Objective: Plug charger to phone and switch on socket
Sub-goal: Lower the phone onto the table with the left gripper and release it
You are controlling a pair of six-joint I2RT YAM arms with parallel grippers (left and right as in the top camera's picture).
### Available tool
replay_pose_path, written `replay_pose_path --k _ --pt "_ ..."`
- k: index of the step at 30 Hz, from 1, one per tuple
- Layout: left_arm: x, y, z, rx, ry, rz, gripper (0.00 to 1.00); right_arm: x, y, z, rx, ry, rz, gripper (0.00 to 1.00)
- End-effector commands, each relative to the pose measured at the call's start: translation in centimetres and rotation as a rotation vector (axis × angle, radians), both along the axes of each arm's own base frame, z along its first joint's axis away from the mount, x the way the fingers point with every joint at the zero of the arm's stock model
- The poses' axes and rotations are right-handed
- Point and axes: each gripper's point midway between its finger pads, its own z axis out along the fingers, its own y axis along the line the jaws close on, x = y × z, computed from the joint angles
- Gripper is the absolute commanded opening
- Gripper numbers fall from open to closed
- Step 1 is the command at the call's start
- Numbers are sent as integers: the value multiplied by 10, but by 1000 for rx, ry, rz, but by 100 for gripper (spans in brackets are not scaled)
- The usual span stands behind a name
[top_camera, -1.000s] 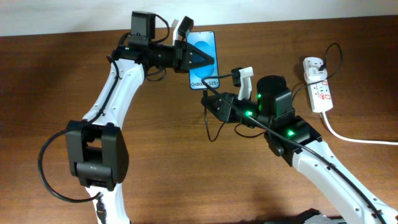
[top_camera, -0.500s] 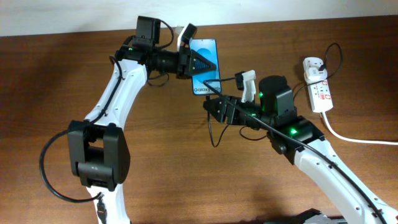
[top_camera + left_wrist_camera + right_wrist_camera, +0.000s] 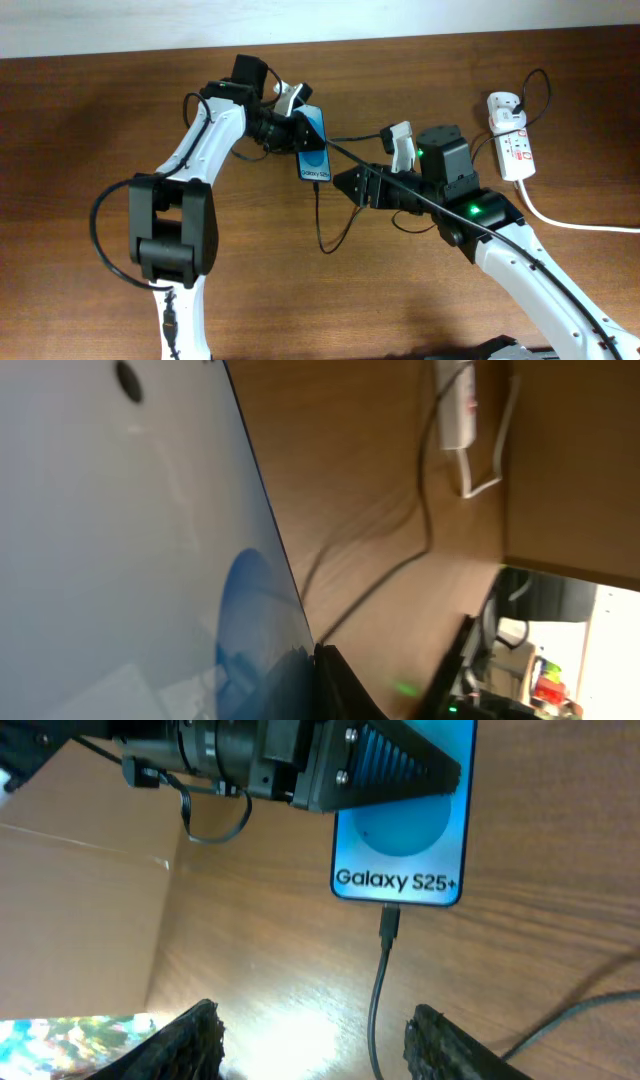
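Observation:
My left gripper moves down to the bare tabletop beneath it next and releases the phone, since the charger's connector point(image 3: 390, 923) sits in the phone's bottom edge.
The phone point(image 3: 313, 152) with its blue screen is held off the table, and my left gripper point(image 3: 298, 130) is shut on its upper half. In the right wrist view the charger's connector point(image 3: 390, 923) sits in the bottom edge of the phone point(image 3: 405, 850). From there its thin black cable point(image 3: 375, 1010) hangs down between my right gripper's point(image 3: 320, 1045) open fingers without touching them. My right gripper point(image 3: 362, 186) is just right of and below the phone. The white socket point(image 3: 515, 148) lies at the far right, with the charger's plug end point(image 3: 500, 103) at its top.
A thick white cord point(image 3: 570, 222) runs from the socket to the right edge. The black cable loops over the table point(image 3: 330, 240) below the phone and passes across my right arm. In the left wrist view the phone's screen point(image 3: 130, 540) fills the left half.
My right gripper has opened and let go of the connector, which now stays in the phone. My left arm has swung the phone down and left, away from the back edge.

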Motion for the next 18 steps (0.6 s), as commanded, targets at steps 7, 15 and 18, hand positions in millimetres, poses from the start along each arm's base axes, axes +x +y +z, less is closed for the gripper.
replay_pose_path --k 7,15,18 --pt "-1 14 -68 130 74 -4 0 -2 -10 -11 -71 23 -15 66" --pt "-3 17 -73 152 79 -2 0 -2 -11 -13 -82 31 -22 66" --pt "-6 23 -83 202 91 2 0 -2 -11 -13 -82 32 -22 66"
